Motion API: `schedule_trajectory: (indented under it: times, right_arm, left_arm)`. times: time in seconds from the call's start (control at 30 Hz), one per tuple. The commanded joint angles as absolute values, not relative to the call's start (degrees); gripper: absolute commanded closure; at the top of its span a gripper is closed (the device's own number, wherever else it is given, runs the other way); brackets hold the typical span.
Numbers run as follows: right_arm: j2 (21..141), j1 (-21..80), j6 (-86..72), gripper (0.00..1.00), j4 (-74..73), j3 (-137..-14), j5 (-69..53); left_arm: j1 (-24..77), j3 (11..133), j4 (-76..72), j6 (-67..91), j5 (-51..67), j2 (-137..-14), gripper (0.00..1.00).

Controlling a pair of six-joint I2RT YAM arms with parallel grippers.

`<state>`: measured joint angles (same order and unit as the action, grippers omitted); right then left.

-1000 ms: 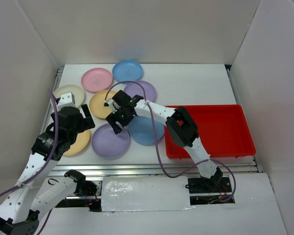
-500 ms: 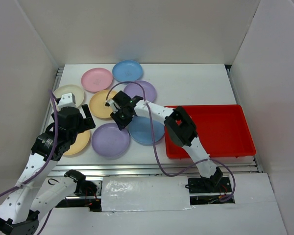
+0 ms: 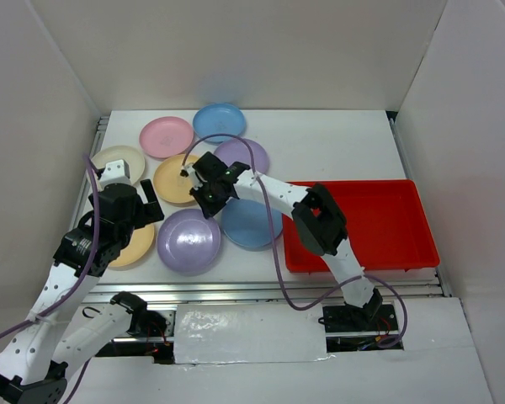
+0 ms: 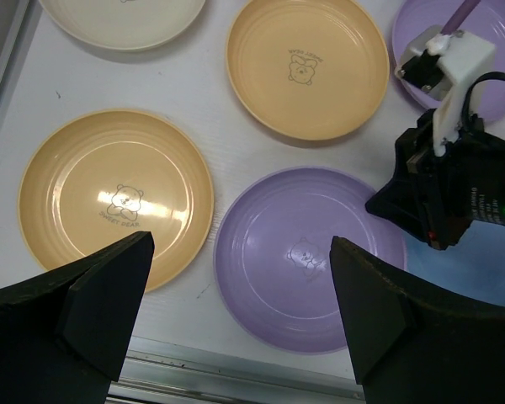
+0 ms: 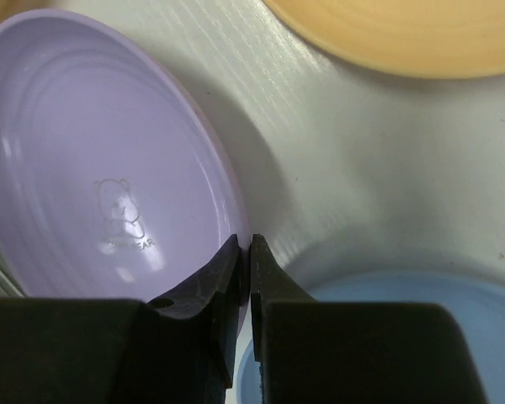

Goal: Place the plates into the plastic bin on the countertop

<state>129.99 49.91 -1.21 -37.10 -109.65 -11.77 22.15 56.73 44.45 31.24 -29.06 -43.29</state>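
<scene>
The purple plate goes up and right in the top view with my right gripper next, then down into the red bin [image 3: 387,220] for release, as the bin's bottom is clear.
My right gripper [image 3: 210,205] [image 5: 245,240] is shut on the right rim of the near purple plate [image 3: 188,242] [image 5: 93,168], which tilts up at that edge. A blue plate [image 3: 252,225] [image 5: 387,311] lies just right of it. Other plates rest on the white countertop [image 3: 337,143]: pink [image 3: 167,136], blue [image 3: 219,121], purple [image 3: 246,155], cream [image 3: 116,162] and two orange ones [image 3: 173,180] [image 3: 136,246]. The red plastic bin [image 3: 387,220] stands at the right with no plate in it. My left gripper [image 3: 145,205] [image 4: 240,246] hangs open above the orange and purple plates, holding nothing.
White walls close in the countertop on three sides. A metal rail [image 3: 261,290] runs along the front edge. The right arm's purple cable [image 3: 273,252] loops over the blue plate near the bin's left wall.
My right jaws have gone from open to shut on the purple plate's rim, and that plate has shifted and tipped slightly. The left arm has not moved.
</scene>
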Motion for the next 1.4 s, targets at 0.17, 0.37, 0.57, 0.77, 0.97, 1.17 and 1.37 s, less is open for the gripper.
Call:
schedule_trajectory:
  times: [0.17, 0.37, 0.57, 0.77, 0.97, 1.17, 1.37]
  right_arm:
    - [111.7, 44.0, -14.0, 1.00, -34.9, -100.7, -14.7]
    - [88.2, 28.6, -28.0, 1.00, -16.5, -68.4, -20.6]
    - [68.8, 13.5, -33.5, 1.00, -16.1, -50.4, -13.7]
    - [57.2, 1.5, -38.3, 1.00, -17.8, -40.5, -7.6]
    - [50.7, -9.5, -41.0, 0.98, -21.0, -35.2, -2.0]
    - [50.9, -12.5, -40.3, 0.97, -19.2, -31.7, -4.8]
    - [49.0, -12.4, -42.5, 0.94, -18.0, -27.1, -6.8]
  left_arm:
    - [21.9, 58.2, 41.7, 30.1, -29.6, -42.5, 0.01]
    - [21.8, 58.3, 41.7, 30.0, -29.3, -42.0, 0.01]
    - [21.8, 58.4, 41.6, 29.7, -28.3, -42.4, 0.01]
    - [21.7, 58.1, 41.2, 29.6, -28.1, -42.3, 0.01]
    - [21.7, 58.2, 41.3, 29.4, -27.5, -42.8, 0.01]
    - [21.7, 58.1, 41.2, 29.4, -27.3, -42.5, 0.01]
    - [21.8, 58.1, 41.0, 29.4, -27.2, -42.5, 0.01]
